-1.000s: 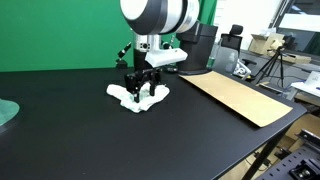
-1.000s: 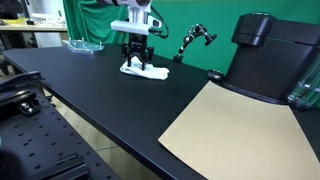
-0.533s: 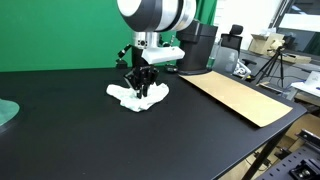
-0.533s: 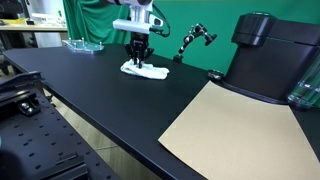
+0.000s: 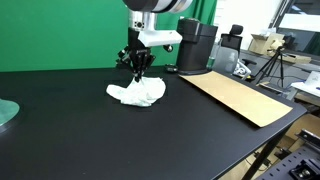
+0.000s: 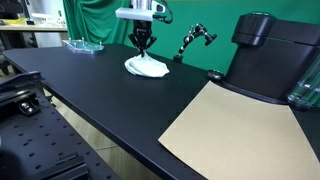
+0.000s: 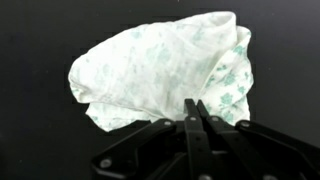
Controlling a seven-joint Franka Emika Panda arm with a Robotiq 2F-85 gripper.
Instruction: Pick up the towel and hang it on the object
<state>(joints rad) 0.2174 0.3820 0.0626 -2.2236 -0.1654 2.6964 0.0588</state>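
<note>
My gripper rises with the towel (image 6: 148, 67) next and crosses over the black stand's upper arm (image 6: 199, 30) toward the tall appliance. It then lowers to release the towel, as that arm stands bare.
The towel (image 5: 137, 92) is white with a pale green print and lies bunched on the black table (image 5: 80, 140). It also shows in an exterior view, towel (image 6: 148, 67), drawn up to a peak under the fingers. My gripper (image 5: 138, 68) is shut on that peak and holds it just above the heap. In the wrist view the towel (image 7: 160, 65) fills the upper middle, and the gripper (image 7: 196, 103) has its fingertips pressed together on the cloth's near edge. A small black jointed stand (image 6: 195, 40) rises behind and beside the towel.
A flat brown cardboard sheet (image 5: 240, 97) lies on the table beside a tall black appliance (image 6: 270, 55). A greenish glass dish (image 6: 82, 45) sits at the far end. The table's front edge (image 6: 110, 140) runs close to the camera.
The jaws have closed from open around the towel to fully shut on it. The gripper has risen a little, pulling the cloth's middle up into a peak.
</note>
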